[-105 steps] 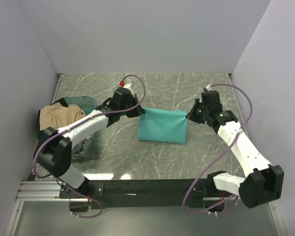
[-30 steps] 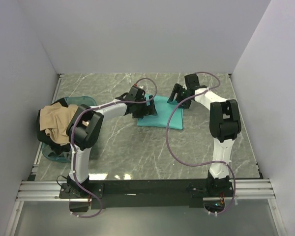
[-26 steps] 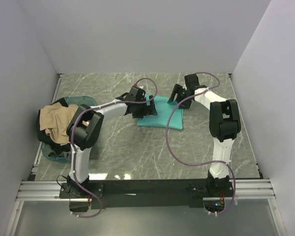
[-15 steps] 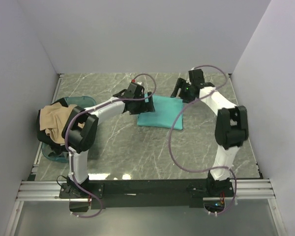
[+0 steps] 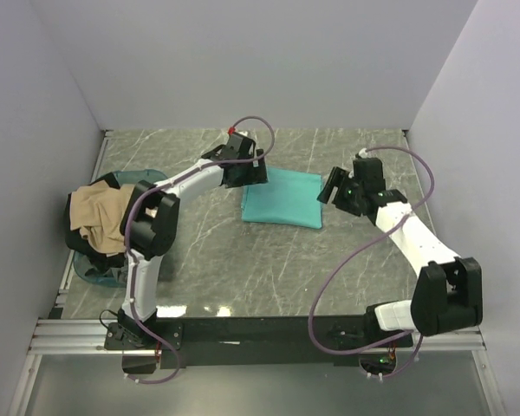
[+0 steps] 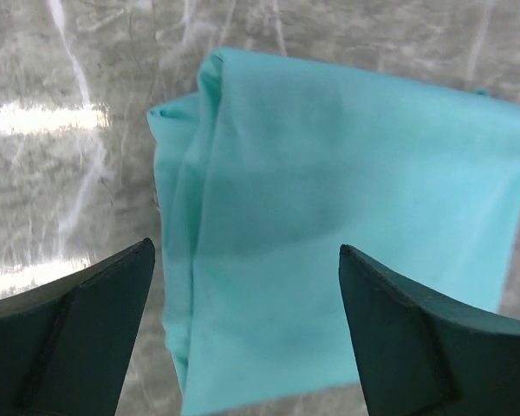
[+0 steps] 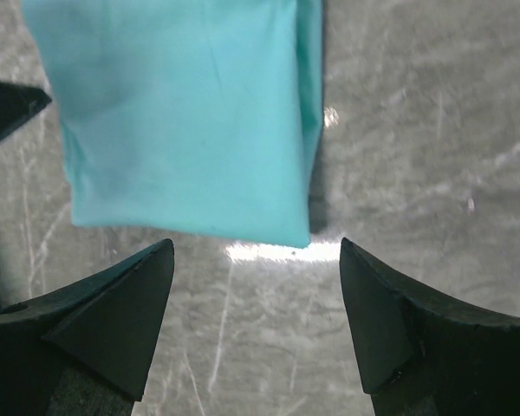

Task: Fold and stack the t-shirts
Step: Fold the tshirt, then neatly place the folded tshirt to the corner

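Observation:
My left gripper lowers to the teal t-shirt's layered edge near the shirt's far corner next, then closes.
A teal t-shirt (image 5: 283, 198) lies folded into a flat rectangle on the marble table; it also fills the left wrist view (image 6: 347, 217) and the top of the right wrist view (image 7: 182, 113). My left gripper (image 5: 260, 173) (image 6: 245, 247) hovers open over the shirt's far left corner, with nothing between its fingers (image 6: 78, 329). To the right of the shirt, my right gripper (image 5: 332, 186) (image 7: 256, 243) stands open over bare table, a little apart from the cloth. A tan t-shirt (image 5: 104, 212) lies crumpled on dark cloth (image 5: 76, 238) at the left.
A translucent bluish tub (image 5: 152, 180) holds the tan and dark cloth at the table's left edge. Grey walls close in the table at the back and both sides. A purple cable (image 5: 329, 269) from the right arm loops over the near table.
Both grippers have come off the teal shirt. The left one came down toward the shirt's far left corner. The right arm sank a little, staying by the shirt's right edge.

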{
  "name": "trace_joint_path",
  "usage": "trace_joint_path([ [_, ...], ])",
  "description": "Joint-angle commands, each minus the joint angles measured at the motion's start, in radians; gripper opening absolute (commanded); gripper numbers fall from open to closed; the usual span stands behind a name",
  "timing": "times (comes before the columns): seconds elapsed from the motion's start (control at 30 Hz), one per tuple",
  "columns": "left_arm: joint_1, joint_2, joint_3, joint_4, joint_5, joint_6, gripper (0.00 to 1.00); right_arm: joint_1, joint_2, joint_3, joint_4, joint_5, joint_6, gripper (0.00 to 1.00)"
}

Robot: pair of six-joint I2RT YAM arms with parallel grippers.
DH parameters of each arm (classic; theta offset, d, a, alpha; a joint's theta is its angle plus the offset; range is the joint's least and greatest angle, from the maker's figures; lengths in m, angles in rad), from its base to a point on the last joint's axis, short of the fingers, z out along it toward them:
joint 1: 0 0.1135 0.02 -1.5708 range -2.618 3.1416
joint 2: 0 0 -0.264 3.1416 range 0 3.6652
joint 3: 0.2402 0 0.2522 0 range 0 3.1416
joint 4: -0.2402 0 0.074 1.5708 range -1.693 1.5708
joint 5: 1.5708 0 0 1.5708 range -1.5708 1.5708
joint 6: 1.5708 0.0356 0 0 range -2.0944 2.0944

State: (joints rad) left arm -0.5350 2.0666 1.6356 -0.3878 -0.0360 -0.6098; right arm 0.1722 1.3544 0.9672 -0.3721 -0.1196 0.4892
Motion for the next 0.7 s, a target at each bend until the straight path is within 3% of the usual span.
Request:
trace_joint_path([
  [0.0, 0.003, 0.073, 0.091, -0.045, -0.025, 0.039, 0.91, -0.002, -0.089, -0.041, 0.01, 0.032, 0.005, 0.83],
  [0.33, -0.01, 0.13, 0.072, -0.039, 0.018, 0.025, 0.56, -0.005, -0.181, -0.071, -0.013, 0.084, -0.003, 0.84],
  [0.67, -0.042, 0.231, 0.136, -0.114, -0.053, 0.016, 0.52, -0.005, -0.161, -0.068, -0.024, 0.115, -0.014, 0.84],
])
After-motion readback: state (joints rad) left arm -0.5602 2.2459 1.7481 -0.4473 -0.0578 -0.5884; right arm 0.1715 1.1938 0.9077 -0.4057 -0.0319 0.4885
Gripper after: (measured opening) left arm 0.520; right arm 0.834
